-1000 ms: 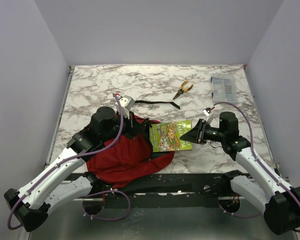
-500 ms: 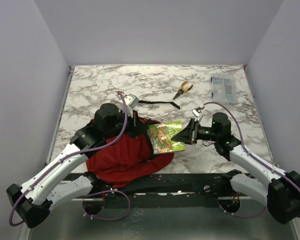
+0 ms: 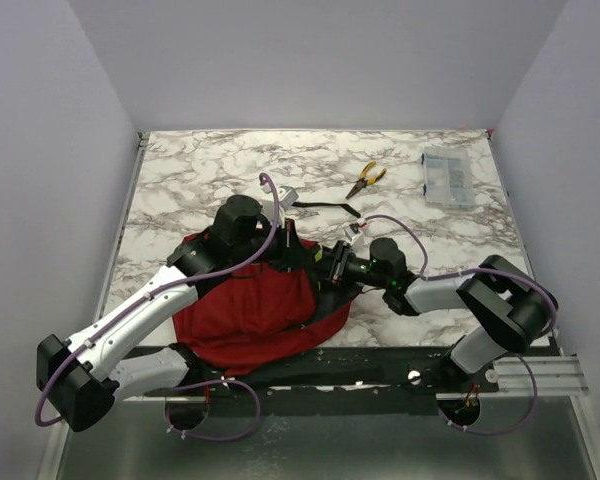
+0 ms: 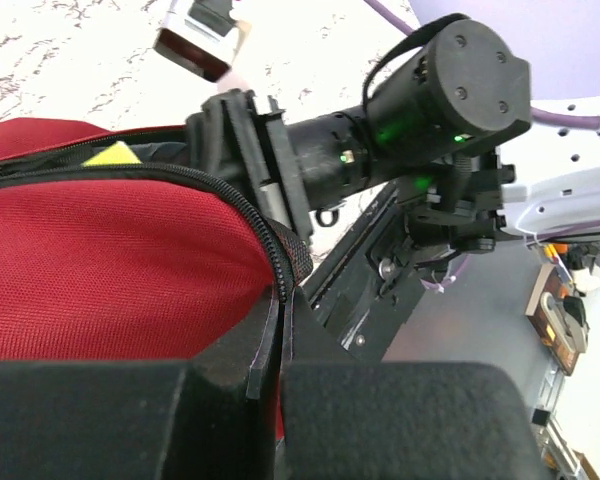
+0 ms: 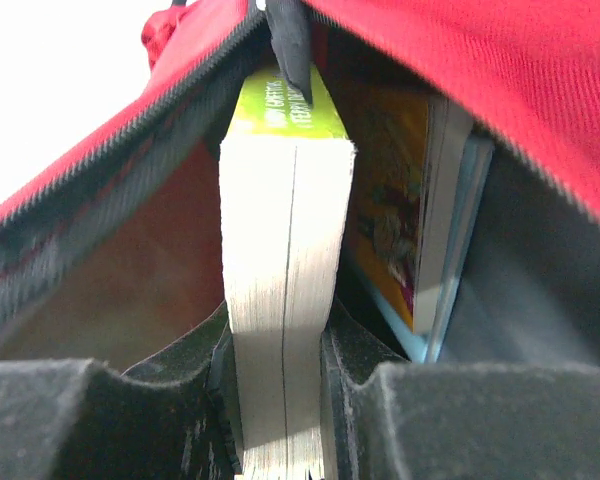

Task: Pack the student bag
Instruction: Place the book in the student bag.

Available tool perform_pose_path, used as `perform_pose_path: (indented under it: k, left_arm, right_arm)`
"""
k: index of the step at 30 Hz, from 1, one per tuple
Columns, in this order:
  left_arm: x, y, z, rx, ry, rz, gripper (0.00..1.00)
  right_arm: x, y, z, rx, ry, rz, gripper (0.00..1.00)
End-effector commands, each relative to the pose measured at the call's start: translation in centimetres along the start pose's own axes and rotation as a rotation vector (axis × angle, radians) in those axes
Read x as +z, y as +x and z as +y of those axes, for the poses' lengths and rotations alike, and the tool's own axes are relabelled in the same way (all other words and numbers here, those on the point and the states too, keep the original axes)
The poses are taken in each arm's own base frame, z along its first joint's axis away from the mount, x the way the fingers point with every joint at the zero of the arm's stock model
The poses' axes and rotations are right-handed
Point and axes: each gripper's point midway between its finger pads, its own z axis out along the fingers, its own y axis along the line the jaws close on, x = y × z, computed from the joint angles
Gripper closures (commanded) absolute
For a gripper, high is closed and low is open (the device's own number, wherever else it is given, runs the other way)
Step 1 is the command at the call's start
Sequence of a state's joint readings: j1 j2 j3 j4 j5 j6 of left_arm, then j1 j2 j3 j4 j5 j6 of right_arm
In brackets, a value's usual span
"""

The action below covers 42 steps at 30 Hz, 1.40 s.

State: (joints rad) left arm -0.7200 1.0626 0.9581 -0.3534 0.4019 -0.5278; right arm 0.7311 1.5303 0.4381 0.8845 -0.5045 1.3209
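Next, my right gripper should push deeper through the bag's opening and release the book, since the bag's inside lies to this gripper's left in the top view.
The dark red student bag [image 3: 248, 312] lies at the near middle of the table, its zipped mouth facing right. My left gripper [image 3: 292, 262] is shut on the bag's zipper edge [image 4: 276, 268] and holds the mouth open. My right gripper [image 3: 332, 268] is at the bag's mouth, shut on a thick book with a green spine [image 5: 282, 250]; the book is inside the opening. Another book with a colourful cover [image 5: 420, 200] stands inside the bag to its right. In the top view the book is hidden by the bag and the grippers.
Yellow-handled pliers [image 3: 366, 178] and a clear plastic box [image 3: 446, 178] lie at the far right of the marble table [image 3: 180, 180]. A black strap [image 3: 320, 205] lies behind the bag. The table's near metal edge runs under the bag.
My right gripper has moved left with the green book, carrying it from beside the bag into its mouth. My left gripper has shifted right along the bag's edge.
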Motion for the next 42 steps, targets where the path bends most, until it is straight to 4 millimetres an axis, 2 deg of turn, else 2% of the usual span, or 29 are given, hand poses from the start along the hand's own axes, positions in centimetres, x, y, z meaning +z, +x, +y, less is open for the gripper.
perform_pose_path:
  k: [1, 7, 11, 15, 19, 20, 23, 24, 27, 31, 32, 37, 42]
  left_arm:
    - [-0.4, -1.1, -3.5, 0.029, 0.157, -0.019, 1.00]
    - [-1.2, -1.0, -2.2, 0.072, 0.084, -0.030, 1.00]
    - [-2.1, -0.5, -3.7, 0.101, 0.165, -0.010, 1.00]
    - [-2.1, -0.4, -5.0, 0.085, 0.239, 0.016, 1.00]
    - [-2.4, -0.8, -7.6, 0.059, 0.360, 0.072, 1.00]
    - [-2.3, -0.8, -7.8, 0.048, 0.375, 0.086, 1.00]
    - [-1.6, -0.4, -7.6, 0.038, 0.382, 0.096, 1.00]
    - [-1.4, -0.3, -7.2, 0.034, 0.368, 0.093, 1.00]
    - [-1.1, -0.4, -6.4, 0.023, 0.322, 0.070, 1.00]
    - [-0.8, -0.2, -4.7, 0.010, 0.247, 0.037, 1.00]
    - [-0.9, -0.2, -4.4, 0.009, 0.231, 0.026, 1.00]
    - [-1.3, 0.0, -3.2, 0.009, 0.185, -0.024, 1.00]
    - [-1.5, 0.0, -2.2, -0.003, 0.145, -0.054, 1.00]
  right_arm:
    - [1.9, -1.7, 6.5, -0.108, -0.235, -0.099, 1.00]
    - [3.6, -0.8, 4.0, -0.166, -0.189, -0.114, 1.00]
    - [3.4, -0.1, 2.5, -0.244, -0.146, -0.110, 1.00]
    - [5.5, 2.1, 2.4, -0.291, -0.131, -0.084, 1.00]
    - [7.2, 3.6, 1.0, -0.273, -0.125, -0.064, 0.99]
    - [7.5, 3.4, 0.9, -0.281, -0.118, -0.073, 0.97]
    - [8.8, 3.1, -0.4, -0.334, -0.041, -0.076, 0.82]
    - [8.7, 3.1, -0.6, -0.337, -0.036, -0.083, 0.79]
    - [7.4, 2.5, -1.6, -0.366, 0.048, -0.115, 0.60]
    - [4.6, 2.1, -1.5, -0.413, 0.121, -0.134, 0.43]
    - [4.0, 2.3, -2.2, -0.418, 0.162, -0.123, 0.38]
    - [1.2, 2.5, -3.0, -0.478, 0.221, -0.108, 0.27]
    - [-1.5, 1.7, -2.4, -0.531, 0.295, -0.136, 0.20]
